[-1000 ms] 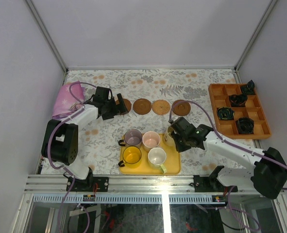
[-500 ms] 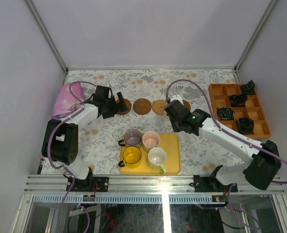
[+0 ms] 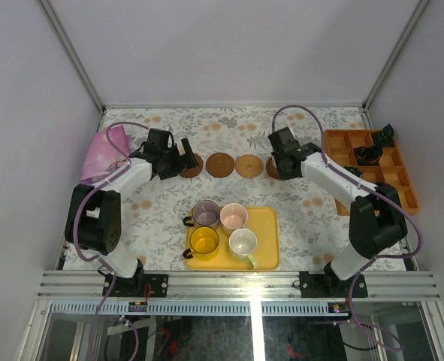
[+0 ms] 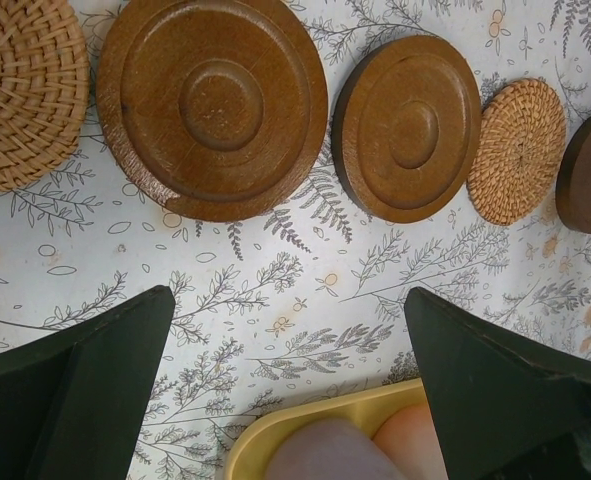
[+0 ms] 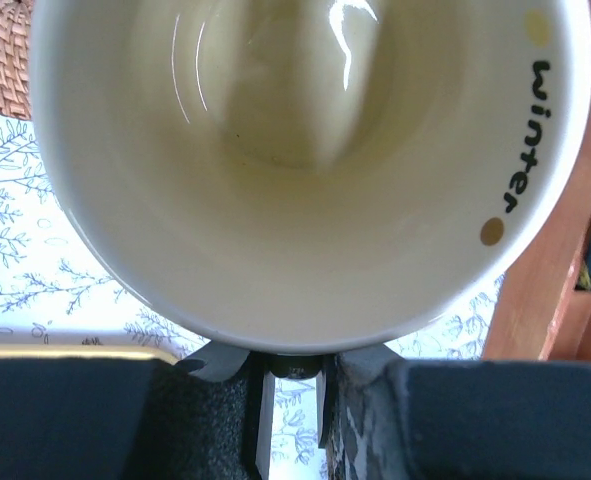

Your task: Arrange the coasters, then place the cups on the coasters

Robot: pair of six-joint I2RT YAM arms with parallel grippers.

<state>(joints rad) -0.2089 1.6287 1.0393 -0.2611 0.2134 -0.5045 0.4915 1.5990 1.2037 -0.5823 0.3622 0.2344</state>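
The brown coaster nearest the orange box [image 3: 271, 168] is still bare below my right gripper. I should next move my right gripper down and let go of the cream cup on that coaster.
A row of round coasters lies at the back of the table: brown wooden coasters [image 3: 219, 164] [image 4: 212, 105] [image 4: 407, 127] and woven ones [image 3: 249, 165] [image 4: 520, 150]. My left gripper [image 3: 178, 161] [image 4: 287, 300] hovers open above the row's left end, holding nothing. My right gripper [image 3: 284, 162] [image 5: 300, 370] is shut on the handle of the cream cup [image 5: 305, 150], over the rightmost coaster [image 3: 270, 170], which is mostly hidden. Purple-grey [image 3: 206, 214], pink [image 3: 234, 218], yellow [image 3: 204, 241] and green-handled white [image 3: 243, 243] cups stand on the yellow tray [image 3: 267, 226].
An orange compartment box [image 3: 409, 203] [image 5: 565, 280] with small black parts [image 3: 368, 154] stands at the right, close to the right arm. A pink cloth [image 3: 101, 154] lies at the far left. Another woven coaster [image 4: 20, 90] lies left of the wooden ones.
My right gripper has carried the cream cup from the tray's right edge back to the rightmost coaster. The left gripper has barely moved.
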